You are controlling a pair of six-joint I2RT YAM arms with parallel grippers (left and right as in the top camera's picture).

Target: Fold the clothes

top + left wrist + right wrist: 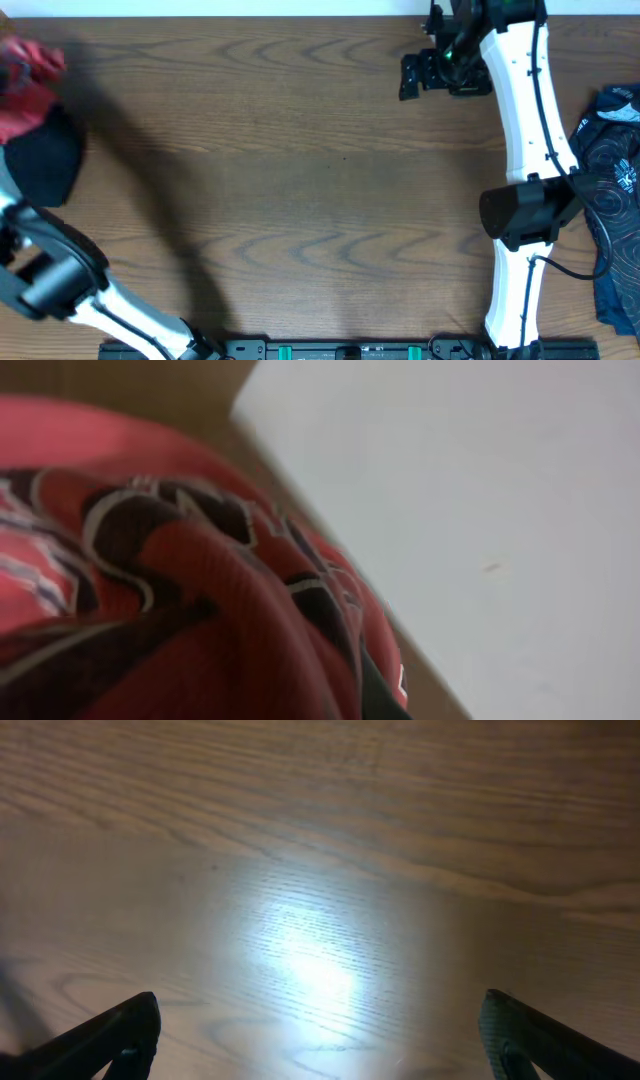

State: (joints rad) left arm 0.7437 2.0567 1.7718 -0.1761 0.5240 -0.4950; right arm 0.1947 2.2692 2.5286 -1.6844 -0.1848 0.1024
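Observation:
I need to lower my left gripper onto the black cloth bundle [45,160] next and release the coral-red T-shirt [25,80] there, because the shirt already hangs over the bundle's far edge.
The coral-red T-shirt [25,80] is bunched at the table's far left corner, and a black cloth bundle [45,160] lies just below it. In the left wrist view the T-shirt [200,590], with black-and-white lettering, fills the lower left of the frame, right at the camera. It hides my left gripper's fingers, which are shut on it. A navy swirl-patterned garment [615,190] lies at the right edge. My right gripper [425,75] hovers at the far side, right of centre. Its jaws [320,1010] stand wide open over bare wood, holding nothing.
The wooden table [300,180] spans the view between the two arms. The right arm [525,200] runs from the front edge to the far side. In the left wrist view the table's edge [300,490] shows with pale floor beyond it.

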